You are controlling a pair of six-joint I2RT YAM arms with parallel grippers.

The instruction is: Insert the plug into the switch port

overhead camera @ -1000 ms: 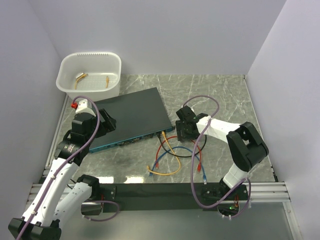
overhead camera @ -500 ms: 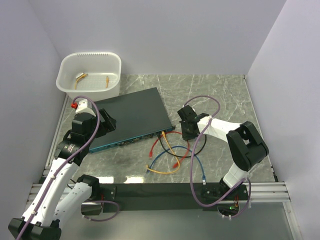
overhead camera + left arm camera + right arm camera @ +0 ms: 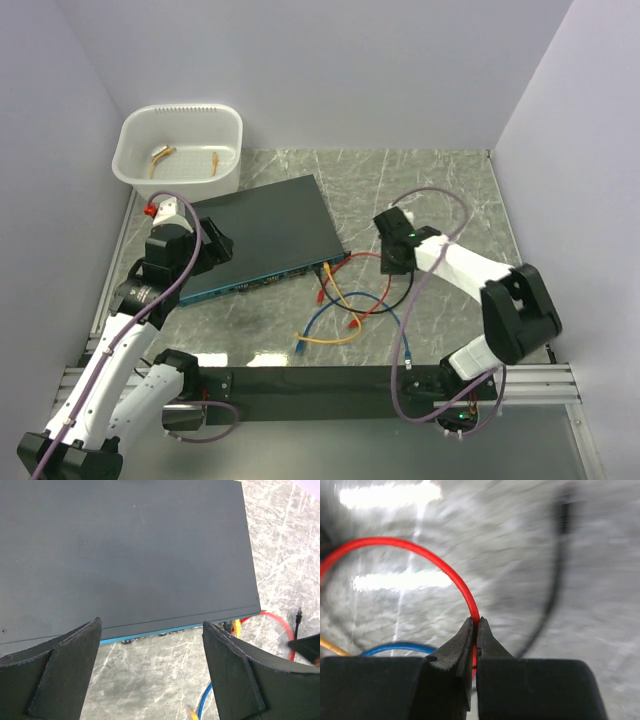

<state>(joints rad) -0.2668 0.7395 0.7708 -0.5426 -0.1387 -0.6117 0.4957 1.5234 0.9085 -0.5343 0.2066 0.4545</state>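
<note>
Next, my left gripper moves its open fingers to the right in the top view onto the red plug nearest the switch, since the plug lies that way.
The flat black switch lies left of centre, and the sockets of the switch port row line its teal face. My right gripper is to the right of the switch, shut on the cord of a red cable, pinched at the tips. This cable's small red plug lies loose on the marble. My left gripper hovers open over the switch's front edge, holding nothing.
Yellow, blue and black cables lie tangled in front of the switch's right end, some plugged in there. A black plug end shows beside the red loop. A white tub stands at the back left.
My right gripper has shut on the red cable and moved right, away from the switch, dragging the cable with it. The left arm has not moved.
</note>
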